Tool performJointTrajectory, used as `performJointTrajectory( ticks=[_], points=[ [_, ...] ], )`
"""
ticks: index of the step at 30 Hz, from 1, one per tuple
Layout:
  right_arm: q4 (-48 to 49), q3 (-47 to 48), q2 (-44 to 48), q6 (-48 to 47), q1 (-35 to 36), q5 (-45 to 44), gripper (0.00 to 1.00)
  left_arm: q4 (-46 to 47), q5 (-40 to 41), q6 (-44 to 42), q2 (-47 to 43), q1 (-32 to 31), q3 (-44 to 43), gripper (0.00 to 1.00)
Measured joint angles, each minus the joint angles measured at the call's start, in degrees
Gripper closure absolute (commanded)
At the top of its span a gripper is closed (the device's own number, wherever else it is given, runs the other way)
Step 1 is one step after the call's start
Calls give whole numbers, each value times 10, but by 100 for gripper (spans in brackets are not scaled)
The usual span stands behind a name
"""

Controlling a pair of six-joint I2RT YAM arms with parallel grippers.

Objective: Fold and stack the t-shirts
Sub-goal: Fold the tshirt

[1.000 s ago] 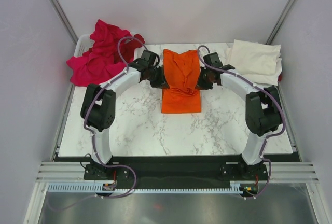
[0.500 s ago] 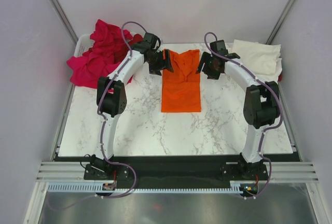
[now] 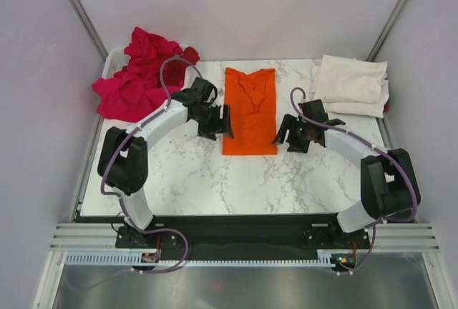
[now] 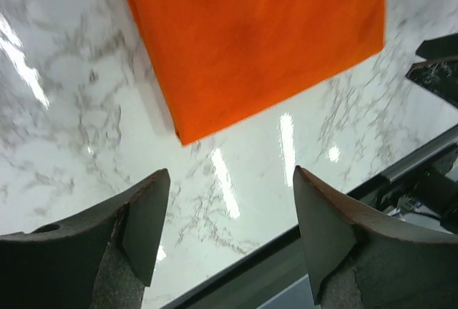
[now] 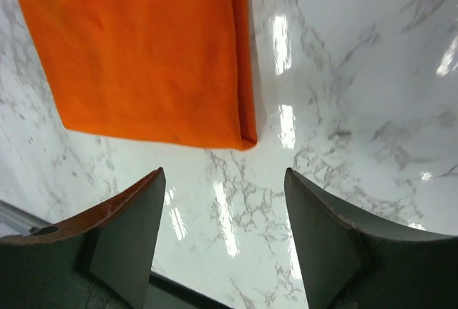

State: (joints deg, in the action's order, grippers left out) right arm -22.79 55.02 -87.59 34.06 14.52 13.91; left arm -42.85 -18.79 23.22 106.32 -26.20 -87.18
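Next, my left gripper moves down onto the orange t-shirt's near corner [image 3: 225,153] [image 4: 184,135] on the magenta heap's side. That corner lies uncovered below the gripper's open, empty fingers.
An orange t-shirt [image 3: 250,111] lies folded into a long narrow strip in the middle of the marble table [image 3: 207,180]. Its near left corner [image 4: 187,131] shows in the left wrist view and its near right corner [image 5: 243,137] in the right wrist view. My left gripper [image 3: 224,122] hangs open just left of the shirt, holding nothing [image 4: 230,202]. My right gripper [image 3: 282,131] stands open just right of the shirt's near end, also with nothing between its fingers [image 5: 223,205]. A heap of magenta and dark red t-shirts [image 3: 136,76] sits at the back left. Cream-white folded t-shirts [image 3: 351,84] lie at the back right.
A white basket [image 3: 111,59] holds the magenta heap at the table's back left corner. The table's dark front edge [image 4: 343,194] runs well in front of the left gripper. Grey walls and metal posts [image 3: 79,8] enclose the table.
Both grippers let go of the orange shirt, opened and then came toward its near end. The shirt now lies flatter.
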Motion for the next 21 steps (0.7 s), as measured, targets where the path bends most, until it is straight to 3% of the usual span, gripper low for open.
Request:
performJointTrajectory(
  ticks=[4,8,21],
  points=[
    [42,-70,-2,9,0,55,25,83,-16,15,-63,-2,164,26],
    [78,-91,-5,13,0,75,25,170,-32,38,-84,2,273,27],
    [182,-109,-60,28,0,103,37,348,-37,81,-97,2,367,31]
  ],
)
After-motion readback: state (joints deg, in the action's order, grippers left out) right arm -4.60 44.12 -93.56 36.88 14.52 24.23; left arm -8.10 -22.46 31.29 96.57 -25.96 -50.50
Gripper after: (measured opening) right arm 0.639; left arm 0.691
